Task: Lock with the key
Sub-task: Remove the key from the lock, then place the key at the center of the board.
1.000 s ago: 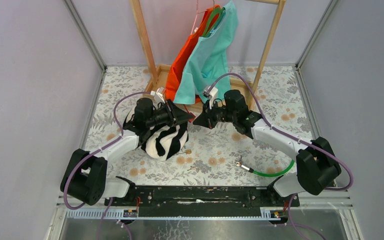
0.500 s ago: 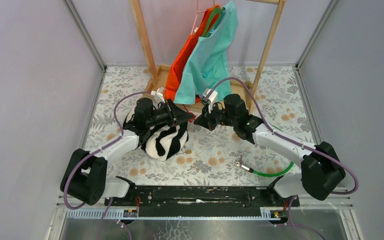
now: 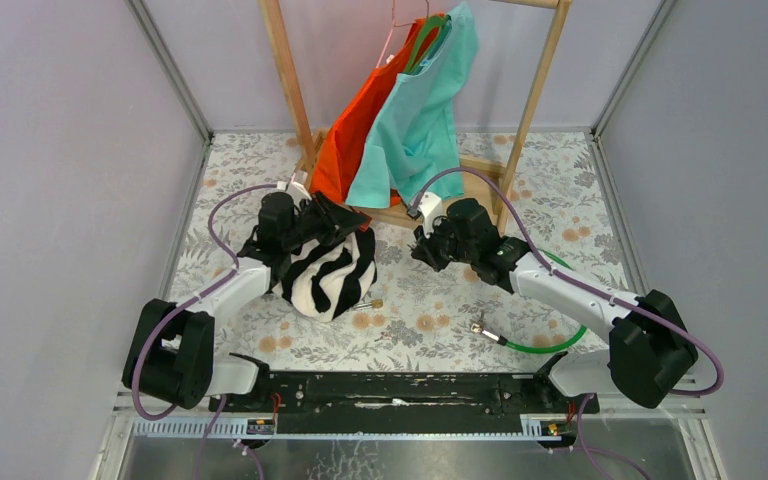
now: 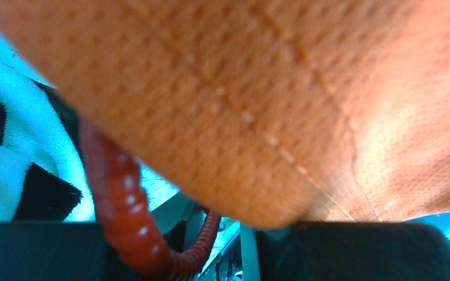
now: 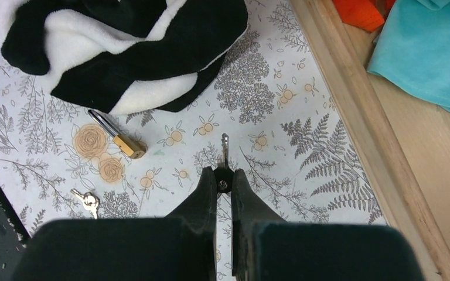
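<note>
My left gripper should move back from the orange hem next, go down and let go of the red lock body, because bare tabletop [image 3: 413, 289] beside the cloth is below it and back from it.
My right gripper [image 5: 224, 178] is shut on a small key [image 5: 225, 147] by its black head, with the blade pointing away, above the floral table. In the top view this gripper [image 3: 422, 250] hovers right of the black-and-white cloth [image 3: 328, 280]. A brass padlock [image 5: 124, 144] lies with its shackle closed beside the cloth's near edge, and it also shows in the top view [image 3: 369, 303]. My left gripper [image 3: 332, 213] is over the cloth against the hem of the orange shirt [image 3: 345, 150]. Orange fabric [image 4: 258, 93] fills its wrist view, so its jaws are partly hidden.
A spare pair of keys [image 5: 88, 201] lies near the padlock. A green cable lock [image 3: 545, 345] lies on the table at the front right. A wooden rack base [image 5: 357, 117] holds hanging orange and teal shirts [image 3: 420, 110]. A red coiled cable [image 4: 117, 199] crosses the left wrist view.
My left gripper has moved back and left, up against the orange shirt, pushing its hem. My right gripper has shifted slightly right and nearer with the key.
</note>
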Robot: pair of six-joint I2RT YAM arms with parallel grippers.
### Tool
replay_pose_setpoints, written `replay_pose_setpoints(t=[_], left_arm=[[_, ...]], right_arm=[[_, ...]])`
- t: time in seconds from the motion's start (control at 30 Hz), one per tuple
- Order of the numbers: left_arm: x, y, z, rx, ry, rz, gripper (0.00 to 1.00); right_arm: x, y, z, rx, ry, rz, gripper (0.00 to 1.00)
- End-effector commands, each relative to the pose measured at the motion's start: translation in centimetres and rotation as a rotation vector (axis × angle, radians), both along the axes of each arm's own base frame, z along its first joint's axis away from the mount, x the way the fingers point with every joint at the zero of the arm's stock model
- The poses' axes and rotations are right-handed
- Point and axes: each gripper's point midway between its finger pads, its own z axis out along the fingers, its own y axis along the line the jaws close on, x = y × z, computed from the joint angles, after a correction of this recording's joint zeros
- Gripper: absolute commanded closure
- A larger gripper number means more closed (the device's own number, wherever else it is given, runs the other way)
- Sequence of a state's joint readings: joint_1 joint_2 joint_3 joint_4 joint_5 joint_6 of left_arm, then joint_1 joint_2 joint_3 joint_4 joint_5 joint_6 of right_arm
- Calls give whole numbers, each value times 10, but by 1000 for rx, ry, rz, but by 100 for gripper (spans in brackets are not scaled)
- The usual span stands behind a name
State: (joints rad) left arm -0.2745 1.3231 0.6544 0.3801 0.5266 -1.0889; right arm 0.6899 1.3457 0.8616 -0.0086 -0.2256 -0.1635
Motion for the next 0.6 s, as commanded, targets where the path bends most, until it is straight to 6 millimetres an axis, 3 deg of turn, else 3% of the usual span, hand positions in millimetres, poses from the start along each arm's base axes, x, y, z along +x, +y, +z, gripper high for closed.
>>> replay_pose_setpoints(t=[0.0, 0.07, 0.33, 0.57], left_arm=[[5, -1, 21, 9, -83, -6, 100], [2, -2, 23, 26, -123, -34, 100], [-12, -9, 7, 158, -324, -160, 100], [-38, -29, -19, 195, -420, -288, 100]], right_arm=[[-2, 3, 12, -16, -48, 60, 100], [-11, -1, 4, -63, -34, 125, 100], [-73, -22, -57, -193, 154, 359, 94], [-98, -19, -90, -226, 271, 398, 89]])
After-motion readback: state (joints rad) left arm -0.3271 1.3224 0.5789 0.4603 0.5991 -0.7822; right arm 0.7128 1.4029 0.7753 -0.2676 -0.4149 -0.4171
